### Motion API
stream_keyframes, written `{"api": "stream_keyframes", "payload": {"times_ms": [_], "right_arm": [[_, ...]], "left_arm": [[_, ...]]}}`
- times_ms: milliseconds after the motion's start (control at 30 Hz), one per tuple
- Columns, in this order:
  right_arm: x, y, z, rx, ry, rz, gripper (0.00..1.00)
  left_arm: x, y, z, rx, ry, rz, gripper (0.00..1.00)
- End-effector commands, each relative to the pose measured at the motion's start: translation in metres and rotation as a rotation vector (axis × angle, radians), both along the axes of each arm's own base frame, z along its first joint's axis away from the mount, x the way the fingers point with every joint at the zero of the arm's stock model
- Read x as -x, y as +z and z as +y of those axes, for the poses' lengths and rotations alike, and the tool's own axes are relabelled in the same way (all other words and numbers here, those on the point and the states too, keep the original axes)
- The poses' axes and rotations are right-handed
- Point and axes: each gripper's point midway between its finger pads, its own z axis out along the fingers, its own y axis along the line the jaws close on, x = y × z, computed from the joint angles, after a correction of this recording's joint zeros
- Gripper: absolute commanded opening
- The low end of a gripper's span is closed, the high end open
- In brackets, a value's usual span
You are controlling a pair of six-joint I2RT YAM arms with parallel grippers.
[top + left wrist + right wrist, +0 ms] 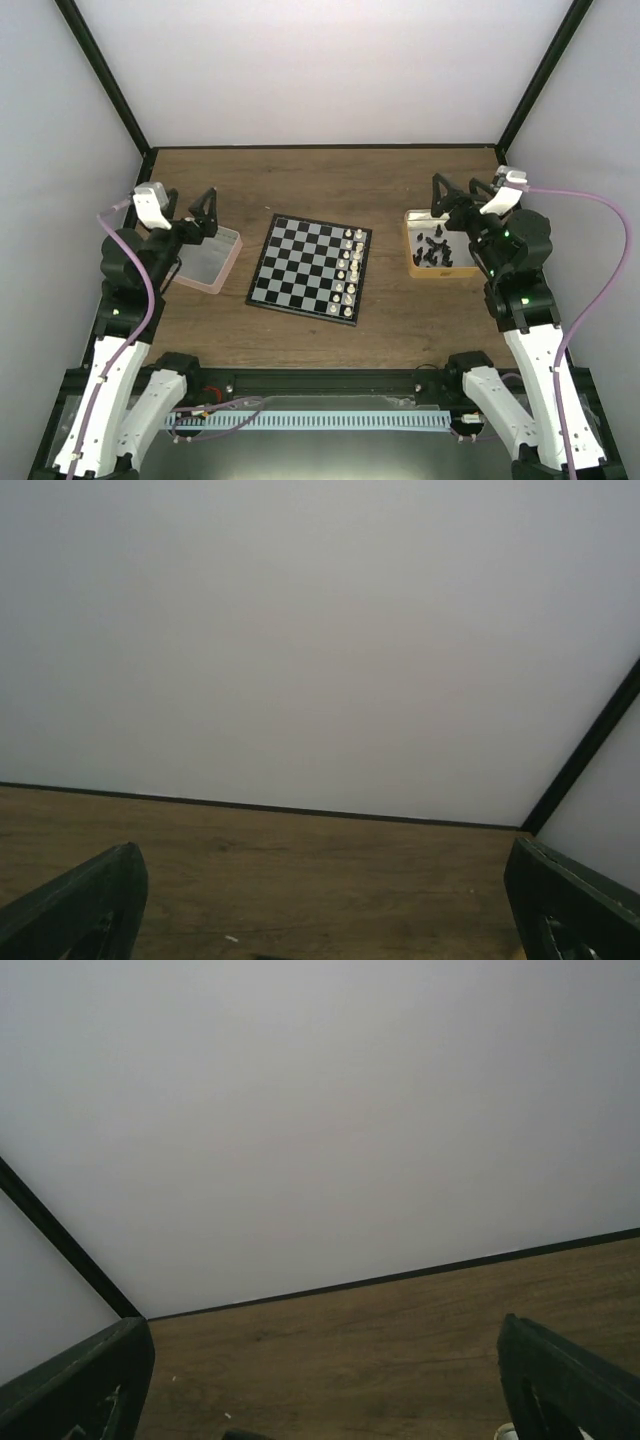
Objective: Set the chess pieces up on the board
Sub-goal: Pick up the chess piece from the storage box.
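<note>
I need to tilt my right gripper downward next and lower it onto the black chess pieces heaped in the tray. Its open fingers are pointing at the back wall.
The board point(300, 262) lies in the middle of the table, turned slightly. Tiny white chessmen point(351, 265) stand in two rows along its right side. The black chess pieces point(434, 250) lie in a loose heap in the tan tray point(445, 273) to the right of the board. My left gripper point(192, 213) is open and empty, raised over the pink-rimmed box. My right gripper point(455, 192) is open and empty, raised over the far end of the tray. Both wrist views show only spread fingers point(90, 900) point(560, 1370), bare table and the back wall.
The pink-rimmed clear box point(225, 268) sits left of the board and looks empty. White walls with black corner posts close in the wooden table point(330, 180) on three sides. The arm bases stand at the near edge.
</note>
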Motion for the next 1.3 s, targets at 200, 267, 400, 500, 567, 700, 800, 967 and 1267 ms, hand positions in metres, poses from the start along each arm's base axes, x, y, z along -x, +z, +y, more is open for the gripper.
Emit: {"api": "stream_keyframes", "payload": {"times_ms": [200, 267, 400, 500, 567, 700, 800, 967, 1267], "right_arm": [[-0.008, -0.024, -0.018, -0.073, -0.091, 0.079, 0.99], [-0.014, -0.037, -0.024, -0.07, -0.128, 0.129, 0.99], [-0.03, -0.071, -0.032, -0.045, -0.193, 0.27, 0.99], [-0.044, -0.106, -0.033, -0.016, -0.211, 0.388, 0.91], [-0.053, -0.132, -0.033, 0.003, -0.22, 0.472, 0.84], [-0.061, -0.18, -0.038, 0.012, -0.263, 0.614, 0.68], [-0.065, -0.21, -0.046, 0.049, -0.316, 0.696, 0.52], [-0.062, -0.257, -0.061, 0.119, -0.378, 0.835, 0.42], [-0.061, -0.31, -0.083, 0.107, -0.417, 0.97, 0.36]], "left_arm": [[0.005, 0.017, -0.015, 0.078, -0.109, -0.088, 1.0], [0.002, 0.017, -0.018, 0.093, -0.131, -0.09, 1.0], [0.001, 0.021, -0.03, 0.101, -0.203, -0.117, 1.0], [-0.005, 0.013, -0.035, 0.078, -0.224, -0.102, 1.0], [-0.012, 0.002, -0.033, 0.065, -0.204, -0.069, 1.0], [-0.02, -0.01, -0.032, 0.051, -0.194, -0.019, 1.0], [-0.021, -0.016, -0.03, 0.051, -0.179, -0.01, 1.0], [-0.021, -0.02, -0.022, 0.057, -0.132, 0.003, 1.0], [-0.017, -0.018, -0.02, 0.058, -0.119, -0.008, 1.0]]}}
